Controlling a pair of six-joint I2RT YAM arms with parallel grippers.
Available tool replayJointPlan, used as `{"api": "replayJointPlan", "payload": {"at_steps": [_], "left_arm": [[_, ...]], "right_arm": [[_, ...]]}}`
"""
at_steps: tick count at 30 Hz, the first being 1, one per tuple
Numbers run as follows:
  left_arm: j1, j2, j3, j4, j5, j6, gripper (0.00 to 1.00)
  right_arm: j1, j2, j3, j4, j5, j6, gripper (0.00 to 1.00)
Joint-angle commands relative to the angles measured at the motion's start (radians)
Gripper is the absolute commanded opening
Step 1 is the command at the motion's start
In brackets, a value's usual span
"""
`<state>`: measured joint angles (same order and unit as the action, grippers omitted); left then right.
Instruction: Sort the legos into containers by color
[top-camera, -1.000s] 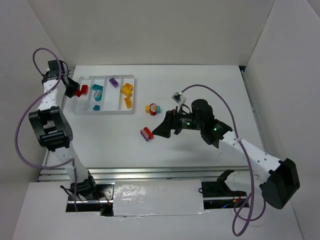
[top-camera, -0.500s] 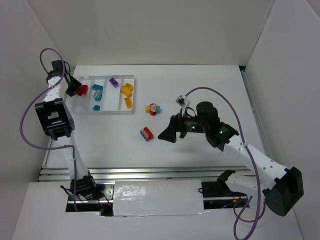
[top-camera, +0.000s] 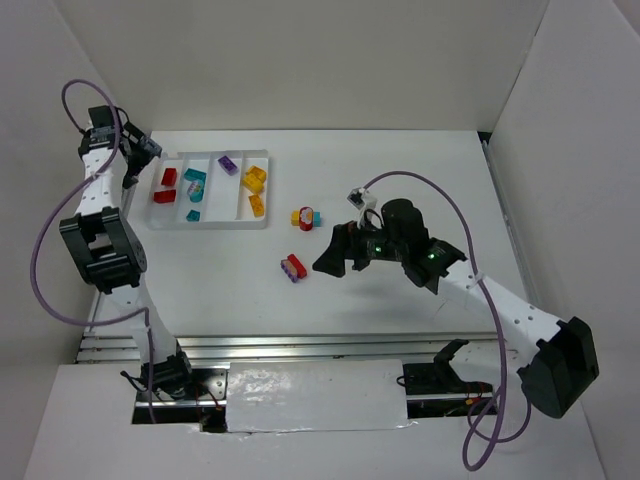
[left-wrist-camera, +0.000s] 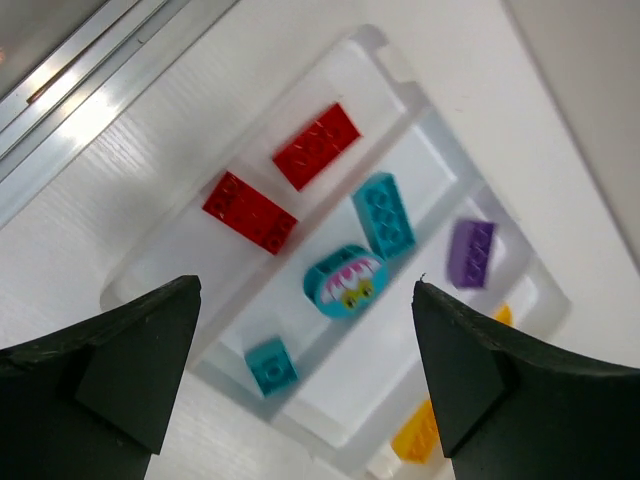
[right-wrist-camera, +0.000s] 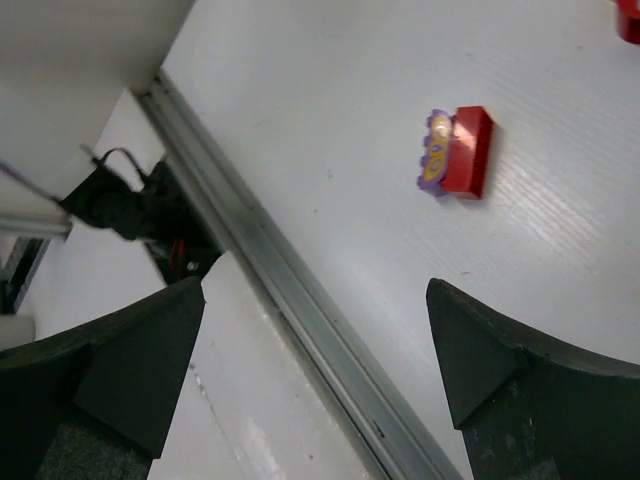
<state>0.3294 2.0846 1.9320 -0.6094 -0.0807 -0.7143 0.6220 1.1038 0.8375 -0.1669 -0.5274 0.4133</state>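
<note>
The red-and-purple brick (top-camera: 293, 268) (right-wrist-camera: 457, 152) is unsorted, below the robot's right gripper and to its left in the top view, so the gripper will move that way and down, with its fingers on both sides of the brick.
The white tray (top-camera: 210, 226) holds sorted legos in its long containers. In the leftmost container lie two red bricks (top-camera: 166, 187), seen apart in the left wrist view as one (left-wrist-camera: 316, 145) and another (left-wrist-camera: 250, 212). Teal pieces (left-wrist-camera: 385, 213) fill the second container, a purple brick (left-wrist-camera: 470, 252) the third, and yellow bricks (top-camera: 255, 180) the fourth. My left gripper (top-camera: 140, 165) hovers open and empty over the tray's left edge. A red-and-purple brick (top-camera: 293, 268) lies on the table. My right gripper (top-camera: 328, 256) stands open just right of it, holding nothing.
A small cluster of yellow, red and teal legos (top-camera: 305, 217) sits on the table right of the tray. White walls close in the left, back and right. A metal rail (right-wrist-camera: 290, 290) runs along the near table edge.
My left gripper has opened and let go of a red brick, which now lies in the leftmost container. The right gripper shifted slightly, still open.
</note>
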Motion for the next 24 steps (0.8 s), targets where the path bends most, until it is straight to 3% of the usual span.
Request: {"api": "replayJointPlan", "payload": {"at_steps": [1, 5, 8, 9, 12, 18, 24], "left_arm": [[-0.062, -0.246, -0.03, -0.027, 0.007, -0.017, 0.99], [-0.136, -0.572, -0.247, 0.044, 0.071, -0.017, 1.0], [-0.219, -0.792, -0.525, 0.127, 0.056, -0.001, 1.0], [-0.234, -0.832, -0.645, 0.137, 0.061, 0.003, 1.0], [-0.25, -0.926, -0.789, 0.09, 0.128, 0.064, 1.0], [-0.257, -1.106, -0.972, 0.065, 0.123, 0.207, 1.0], [-0.259, -1.095, -0.987, 0.063, 0.196, 0.205, 1.0]], "right_arm": [[0.04, 0.092, 0.078, -0.06, 0.25, 0.015, 1.0], [0.064, 0.226, 0.141, -0.089, 0.392, 0.021, 1.0], [0.099, 0.342, 0.201, -0.129, 0.457, -0.005, 1.0], [0.12, 0.408, 0.254, -0.164, 0.489, -0.016, 1.0], [0.205, 0.534, 0.356, -0.229, 0.605, -0.057, 1.0], [0.255, 0.689, 0.451, -0.256, 0.61, -0.067, 1.0], [0.278, 0.852, 0.564, -0.289, 0.69, -0.064, 0.97]]}}
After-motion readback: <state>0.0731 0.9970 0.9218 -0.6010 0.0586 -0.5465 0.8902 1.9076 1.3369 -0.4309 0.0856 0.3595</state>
